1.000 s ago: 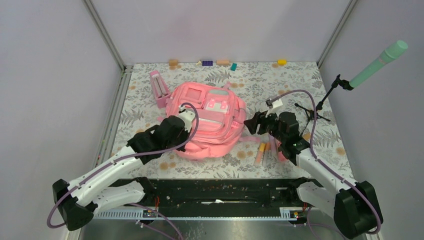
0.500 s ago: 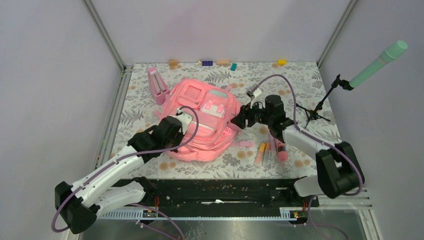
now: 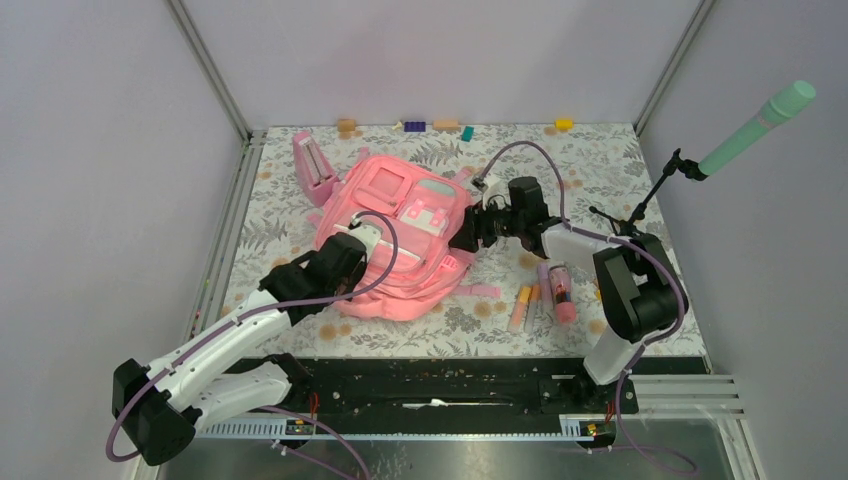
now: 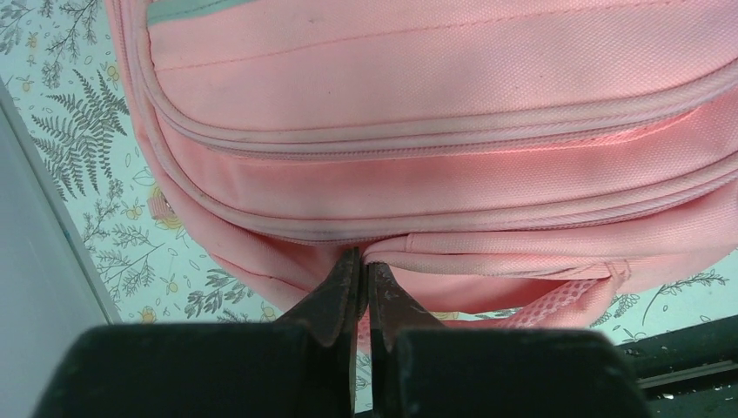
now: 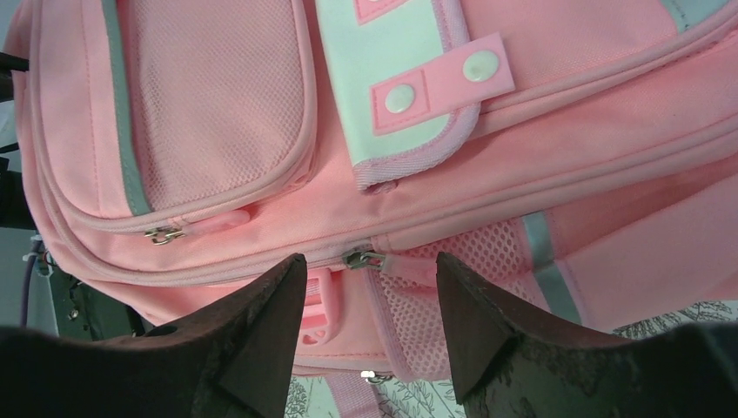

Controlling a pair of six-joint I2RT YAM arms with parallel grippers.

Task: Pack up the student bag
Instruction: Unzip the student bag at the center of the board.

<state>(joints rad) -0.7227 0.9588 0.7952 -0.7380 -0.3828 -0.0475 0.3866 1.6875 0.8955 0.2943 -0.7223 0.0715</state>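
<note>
The robot's right gripper will next move gently down and slightly back onto the metal zip pull (image 5: pixel 364 259) and close across it, because the pull is between the two open fingers.
The pink student bag (image 3: pixel 400 235) lies front-up in the middle of the floral table. My left gripper (image 3: pixel 368 245) is at its near-left side. In the left wrist view the gripper (image 4: pixel 366 264) is shut, pinching a fold of the bag's (image 4: pixel 435 104) lower edge. My right gripper (image 3: pixel 464 238) is at the bag's right side. In the right wrist view the gripper (image 5: pixel 370 272) is open, with its jaws standing on either side of a metal zip pull (image 5: pixel 364 259) on the bag's (image 5: pixel 261 131) long zipper, beside a mesh side pocket (image 5: pixel 470 252).
A small pink triangular stand (image 3: pixel 313 170) leans by the bag's far-left corner. Several markers (image 3: pixel 545 295) lie right of the bag. Small blocks (image 3: pixel 414 126) line the back wall. A tripod (image 3: pixel 625 225) holding a green microphone (image 3: pixel 755 130) stands at the right.
My right arm has swung left and forward, bringing its open gripper against the bag's right side. The bag has slid and turned a little to the left, with my left gripper still holding it.
</note>
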